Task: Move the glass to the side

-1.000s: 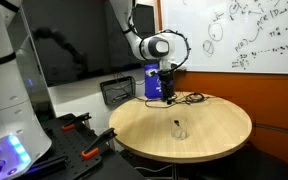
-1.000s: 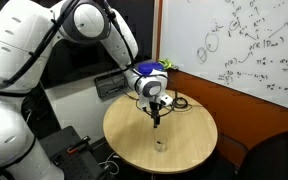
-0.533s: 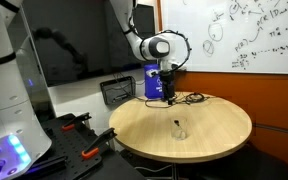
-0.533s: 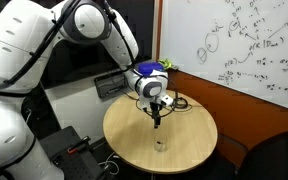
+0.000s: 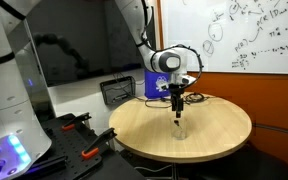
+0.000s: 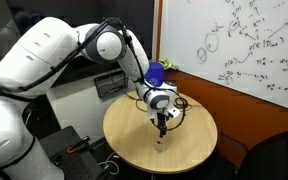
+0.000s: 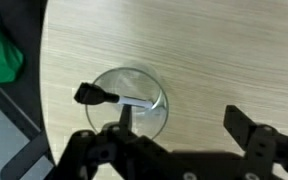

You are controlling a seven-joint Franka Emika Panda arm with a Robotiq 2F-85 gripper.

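The glass's rim is below my gripper, between the open fingers, so my gripper should come down over the rim opposite the stick's dark tip and close.
A small clear glass (image 7: 132, 98) with a dark-tipped stick leaning in it stands on the round wooden table (image 7: 224, 50). It shows in both exterior views (image 5: 179, 130) (image 6: 161, 143), near the table's middle. My gripper (image 7: 184, 125) hangs just above it and is open. One finger (image 7: 124, 120) is over the glass's rim and the other finger (image 7: 246, 125) is well off to the side over bare wood. The gripper also shows in both exterior views (image 5: 177, 112) (image 6: 162, 128), right over the glass.
A blue box (image 5: 154, 84) and black cables (image 5: 194, 98) sit at the table's back edge. A black basket (image 5: 117, 92) stands on a counter behind. Tools (image 5: 79, 122) lie on a low surface beside the table. A whiteboard (image 5: 244, 35) covers the wall.
The arm has moved down and a little to the right, so the gripper now hangs right over the glass. The glass has not moved.
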